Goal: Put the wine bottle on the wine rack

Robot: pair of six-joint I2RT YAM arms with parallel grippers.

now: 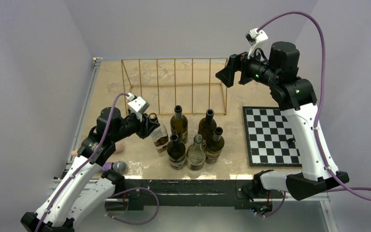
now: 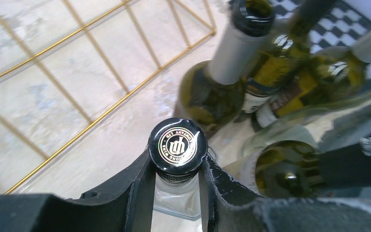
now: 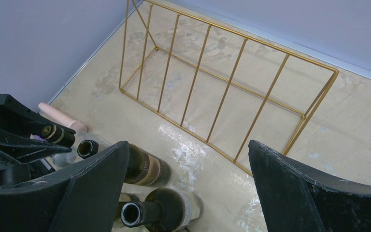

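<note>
I need to move my left gripper outward and left in the top view and release the bottle in the rack's end slot (image 1: pixel 132 78) because it is empty.
The gold wire wine rack (image 1: pixel 174 84) stands empty at the back of the table, also in the left wrist view (image 2: pixel 77 72) and the right wrist view (image 3: pixel 222 82). My left gripper (image 1: pixel 150 126) is shut on the neck of a clear wine bottle (image 1: pixel 160 136) with a black cap (image 2: pixel 178 145), upright at the left of the bottle group. In the left wrist view its fingers (image 2: pixel 140 188) press both sides of the neck just under the cap. My right gripper (image 1: pixel 223 73) is open and empty, held high over the rack's right end.
Several dark and clear bottles (image 1: pixel 195 140) stand grouped at the table's front middle. A checkerboard mat (image 1: pixel 270 135) lies to the right. A pink object (image 3: pixel 60 117) lies near the left edge, and a microphone (image 1: pixel 118 167) at the front left.
</note>
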